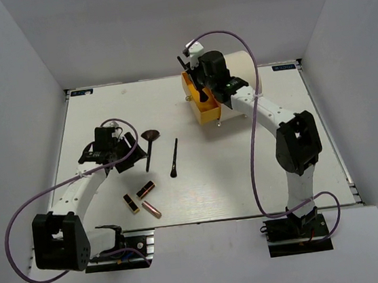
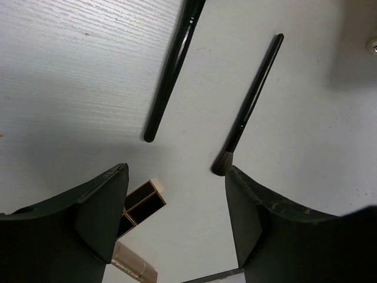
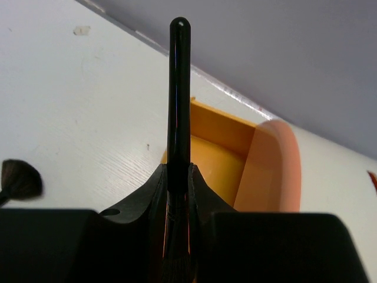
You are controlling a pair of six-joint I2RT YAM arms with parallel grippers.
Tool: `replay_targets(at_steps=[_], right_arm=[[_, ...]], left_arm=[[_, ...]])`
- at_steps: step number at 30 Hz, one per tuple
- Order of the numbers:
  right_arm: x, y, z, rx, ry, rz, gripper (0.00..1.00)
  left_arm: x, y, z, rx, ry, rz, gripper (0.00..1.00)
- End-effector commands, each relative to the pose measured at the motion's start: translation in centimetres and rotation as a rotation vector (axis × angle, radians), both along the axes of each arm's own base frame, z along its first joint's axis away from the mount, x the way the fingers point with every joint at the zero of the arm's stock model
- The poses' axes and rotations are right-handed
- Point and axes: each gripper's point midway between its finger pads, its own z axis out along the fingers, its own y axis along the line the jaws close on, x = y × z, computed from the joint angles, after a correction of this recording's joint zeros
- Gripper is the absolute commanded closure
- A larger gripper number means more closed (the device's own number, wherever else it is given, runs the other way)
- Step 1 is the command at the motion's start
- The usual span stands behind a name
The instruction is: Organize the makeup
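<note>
My left gripper will next move away from my base toward the wide brown head, then go down to that brush's handle (image 1: 149, 155).
My right gripper (image 1: 201, 85) is shut on a thin black brush (image 1: 191, 74), held upright, bristles down, over the open orange drawer (image 1: 208, 114). In the right wrist view the brush handle (image 3: 178, 88) rises from between the shut fingers (image 3: 178, 172), with the drawer (image 3: 221, 159) behind. My left gripper (image 1: 126, 155) is open and empty, low over the table. A brush with a wide brown head (image 1: 150, 135) and a thin black brush (image 1: 174, 158) lie to its right. Two black and gold lipsticks (image 1: 146, 189) (image 1: 130, 203) and a pink one (image 1: 151, 209) lie nearer the front.
The large cream cylinder (image 1: 238, 64) lies at the back to the right of the drawer. In the left wrist view, the open gripper (image 2: 177, 171) has both brush handles (image 2: 171, 71) (image 2: 250, 106) ahead, and a black and gold lipstick (image 2: 142, 205) and the pink one (image 2: 134, 269) by its left finger.
</note>
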Motion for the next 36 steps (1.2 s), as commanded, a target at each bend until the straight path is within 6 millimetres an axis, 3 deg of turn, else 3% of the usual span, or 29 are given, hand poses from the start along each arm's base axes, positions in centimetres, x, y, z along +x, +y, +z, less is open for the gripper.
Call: replay_targets(at_steps=[1,5,8,10,19,22,26,29,33,36], right_arm=[[0.2,-1.1,1.3,-0.001,-0.043,-0.043,1.0],[-0.3,-1.5,0.0,-0.026,0.001,-0.038,0.99],[-0.7,-1.3,-0.3,-0.032,0.019,-0.022,0.74],[-0.8,-1.5,0.0,-0.032,0.021,-0.022,0.67],[-2.2,-1.5,1.4,-0.004,0.026,0.01,0.63],[-3.0,-1.3,3.3,0.03,0.004,0.038,0.63],[-5.9,0.2,7.3,0.109,-0.028,0.191,0.64],[-7.6,0.1,9.4,0.151,-0.039,0.26,0.69],[-9.2,-0.7,10.5,0.177,-0.043,0.285,0.69],[-9.8,-1.8,10.1,0.174,-0.039,0.274,0.69]], left_arm=[[0.6,-0.4,0.4,-0.005,-0.024,-0.027,0.23],[0.9,-0.7,-0.2,0.011,-0.009,-0.052,0.21],[1.7,-0.7,-0.2,0.025,-0.01,-0.067,0.2],[1.9,-0.7,-0.4,0.029,-0.004,-0.069,0.2],[2.6,-0.7,-1.6,0.047,0.016,-0.084,0.2],[2.9,-0.6,-2.4,0.06,0.026,-0.087,0.2],[4.0,-0.5,-3.4,0.086,0.04,-0.107,0.22],[4.9,-0.9,-4.0,0.101,0.056,-0.13,0.25],[6.4,-0.9,-4.5,0.146,0.073,-0.143,0.29],[7.9,-0.9,-4.6,0.205,0.083,-0.15,0.31]])
